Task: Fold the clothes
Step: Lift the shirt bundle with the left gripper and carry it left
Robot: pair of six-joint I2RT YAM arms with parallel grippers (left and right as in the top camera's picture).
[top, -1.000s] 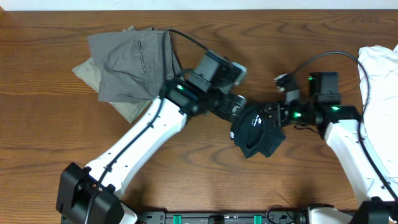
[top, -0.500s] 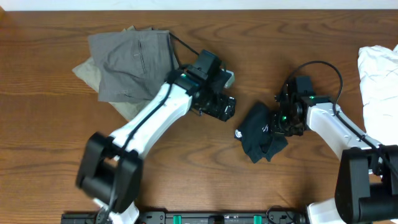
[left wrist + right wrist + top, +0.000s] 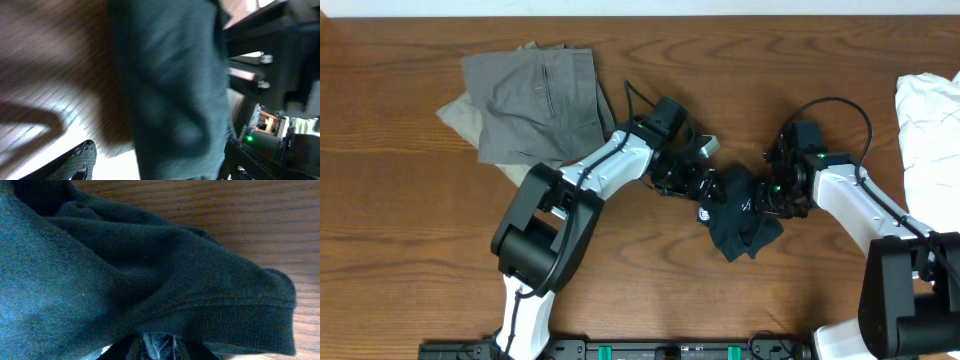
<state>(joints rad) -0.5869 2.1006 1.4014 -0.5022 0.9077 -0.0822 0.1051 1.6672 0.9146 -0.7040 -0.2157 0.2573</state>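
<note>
I will next move my left gripper slightly to the right in the overhead view, onto the dark garment's edge [image 3: 724, 206] [image 3: 177, 155], and close it, because the cloth is already between its open fingers.
A crumpled dark garment [image 3: 735, 218] lies on the wooden table right of centre. It fills the left wrist view [image 3: 170, 85] and the right wrist view [image 3: 125, 265]. My left gripper [image 3: 706, 186] is at the garment's left edge. Its fingers [image 3: 165, 167] are wide apart, with the cloth between them. My right gripper [image 3: 771, 196] is at the garment's right side. Its fingers [image 3: 160, 347] are pinched on a fold of the dark cloth.
Folded grey trousers [image 3: 532, 100] lie on an olive cloth [image 3: 460, 112] at the back left. A white garment [image 3: 930, 120] lies at the right edge. The left arm's cable [image 3: 635, 95] loops above the table near the trousers.
My left gripper, which was raised near the garment, has come down to the garment's left edge. The right arm and garment have stayed put over the last half second.
</note>
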